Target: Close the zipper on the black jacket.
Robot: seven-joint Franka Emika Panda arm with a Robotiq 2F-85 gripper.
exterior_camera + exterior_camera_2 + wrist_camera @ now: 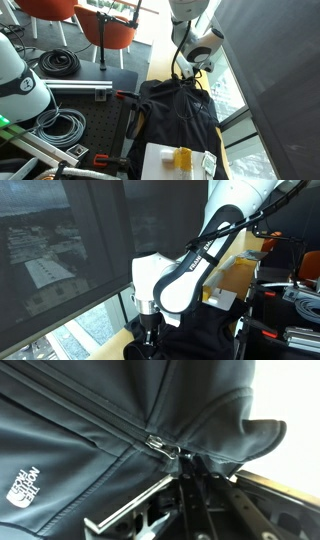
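My gripper will next move toward the jacket's far end first, then toward the zipper (189,99) (85,409) beside the white logo, and let go, because the zipper runs along that line.
The black jacket (180,110) lies rumpled on the table, and it shows in both exterior views (205,340). In the wrist view the jacket (70,430) fills the top, with a white logo at the left. The zipper (100,409) runs diagonally down to a small metal pull (162,443). My gripper (183,460) sits right at the pull, with its fingers close together and apparently shut on it. The fabric bunches up around the fingertips. In the exterior views the gripper (193,72) (150,332) points down onto the jacket's far end by the window.
A white box with a yellow object (165,160) stands at the jacket's near end. A black perforated board (95,125) with a red clamp (125,97) lies beside it. Coiled cables (58,62) and orange chairs (110,30) are behind. A window (270,90) flanks the table.
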